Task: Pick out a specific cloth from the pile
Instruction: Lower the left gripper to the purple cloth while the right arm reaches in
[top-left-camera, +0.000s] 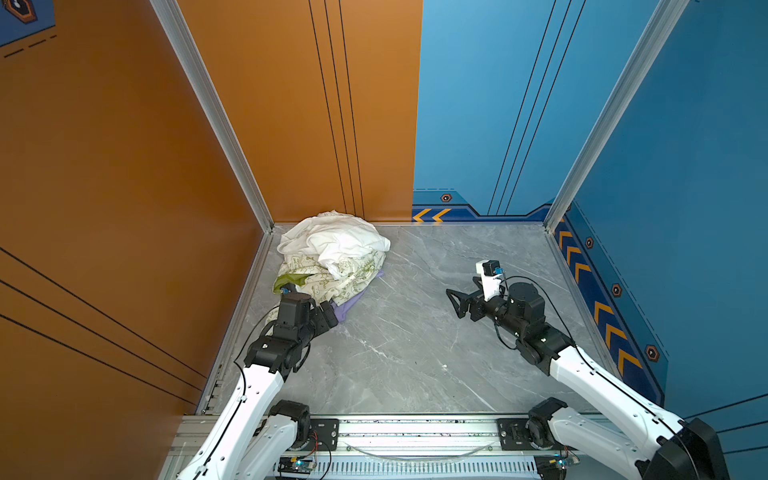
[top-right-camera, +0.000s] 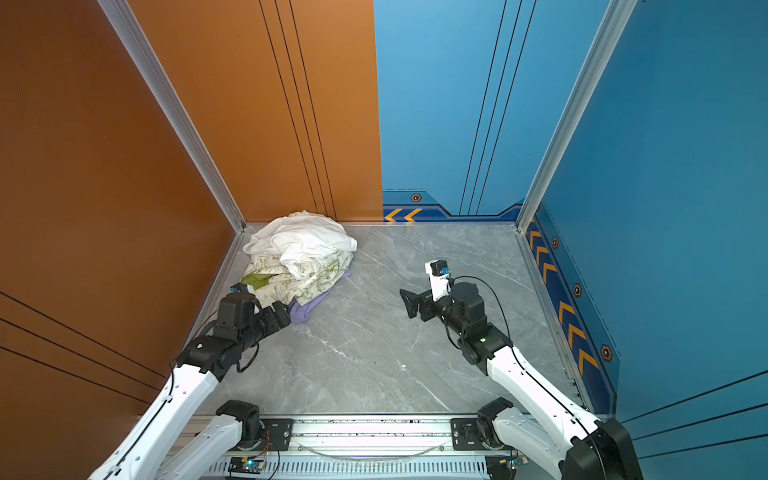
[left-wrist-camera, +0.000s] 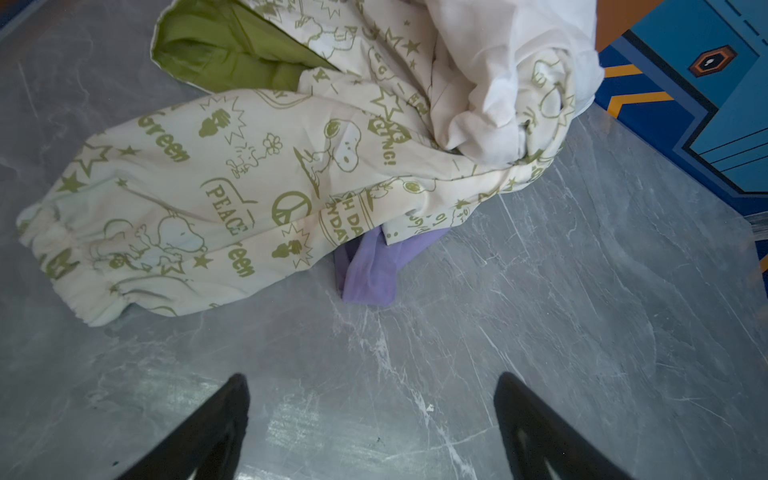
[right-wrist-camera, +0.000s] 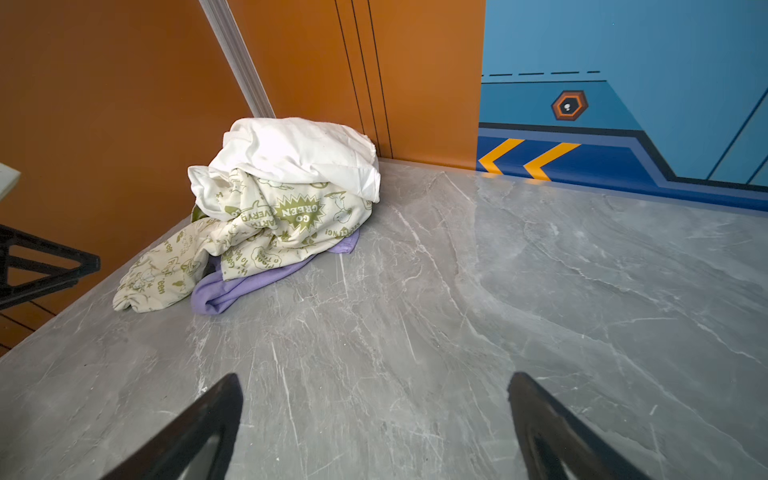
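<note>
I will next lower my left gripper and ease it outward onto the lavender cloth's end (top-right-camera: 301, 313) (left-wrist-camera: 372, 280), which lies below and outward of its fingers, because that end sticks out uncovered.
The pile (top-left-camera: 332, 253) (top-right-camera: 299, 249) lies in the far left corner of the grey marble table: a plain white garment on top, a cream one with green cartoon print under it. The lavender cloth (top-left-camera: 351, 305) (top-right-camera: 306, 311) (left-wrist-camera: 372, 270) (right-wrist-camera: 241, 286) sticks out from under the printed one at the pile's near side, mostly covered. My left gripper (top-left-camera: 332, 313) (top-right-camera: 283, 313) (left-wrist-camera: 372, 376) is open just short of the lavender end, with only bare table between its fingers. My right gripper (top-left-camera: 455, 305) (top-right-camera: 409, 305) (right-wrist-camera: 375, 375) hangs open and empty over the table's right half, facing the pile.
An orange wall (top-left-camera: 124, 187) closes the left side and part of the back, right behind the pile. Blue walls (top-left-camera: 685, 187) close the rest of the back and the right. The printed garment's cuffed sleeve (left-wrist-camera: 83, 266) lies on the table beside the lavender cloth.
</note>
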